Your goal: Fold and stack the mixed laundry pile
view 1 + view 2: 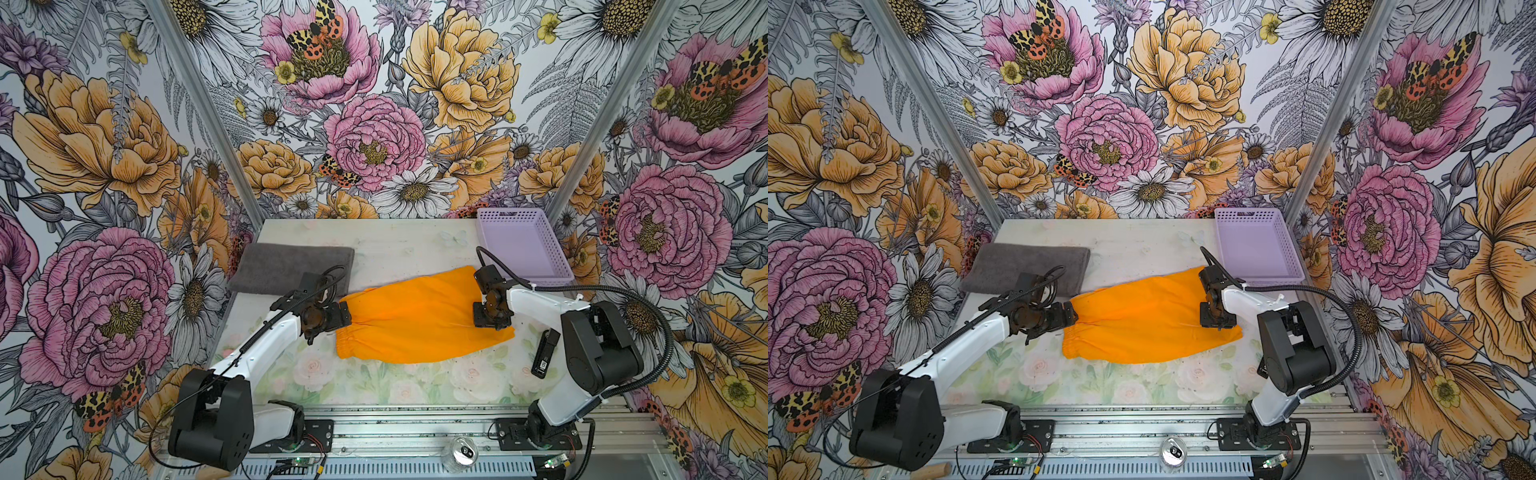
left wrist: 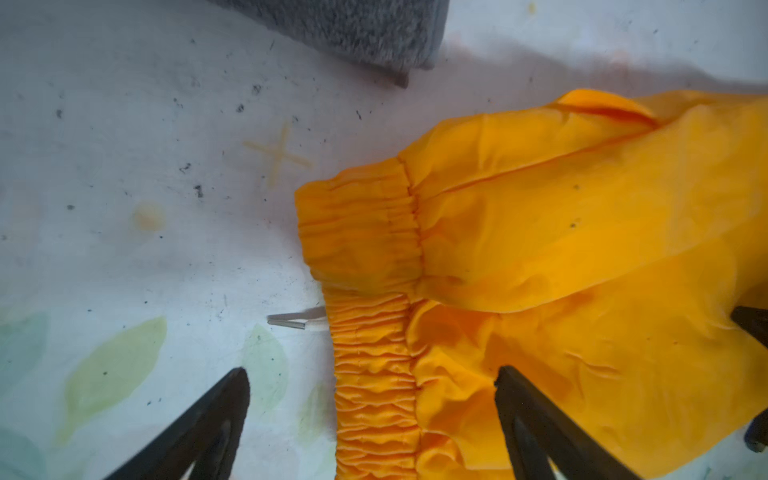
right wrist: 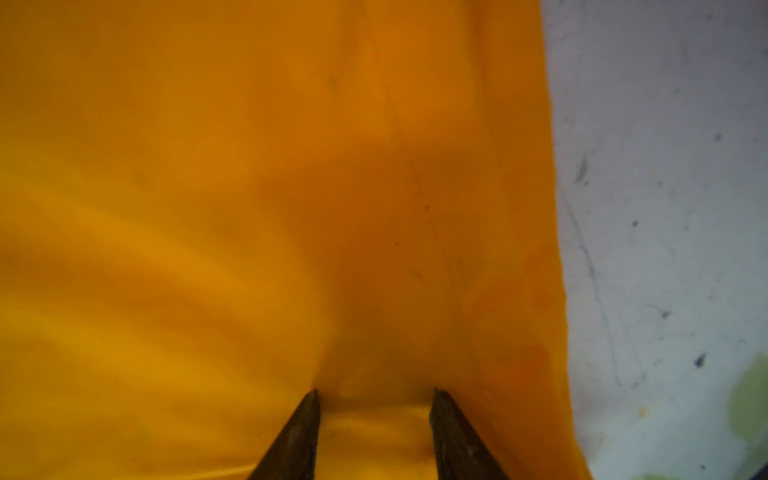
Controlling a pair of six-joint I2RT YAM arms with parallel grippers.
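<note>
My left gripper needs to go down onto the shorts' gathered elastic waistband (image 2: pixel 374 396) and close there, because that piece of orange cloth (image 2: pixel 582 228) is below the gripper, between its open fingers.
Bright orange shorts (image 1: pixel 415 320) (image 1: pixel 1142 320) lie folded lengthwise across the middle of the table, elastic waistband toward the left. My left gripper (image 1: pixel 345 318) (image 2: pixel 372 374) is wide open at that waistband, one finger over bare table and the other over orange cloth (image 2: pixel 582 228). A silver-grey drawstring tip (image 2: pixel 291 322) pokes out beside the waistband. My right gripper (image 1: pixel 492 322) (image 3: pixel 375 395) stands on the shorts' leg end (image 3: pixel 208 208), jaws apart, tips pressed into the cloth with a low ridge between them. The folded dark grey towel (image 1: pixel 286 270) (image 1: pixel 1021 268) (image 2: pixel 365 29) lies at the back left.
An empty lavender perforated basket (image 1: pixel 511 214) (image 1: pixel 1250 212) stands at the back right, just behind the right arm. A black handheld device (image 1: pixel 544 353) lies right of the shorts. A drinks can (image 1: pixel 461 453) sits on the front rail. Floral walls enclose the table (image 1: pixel 395 245).
</note>
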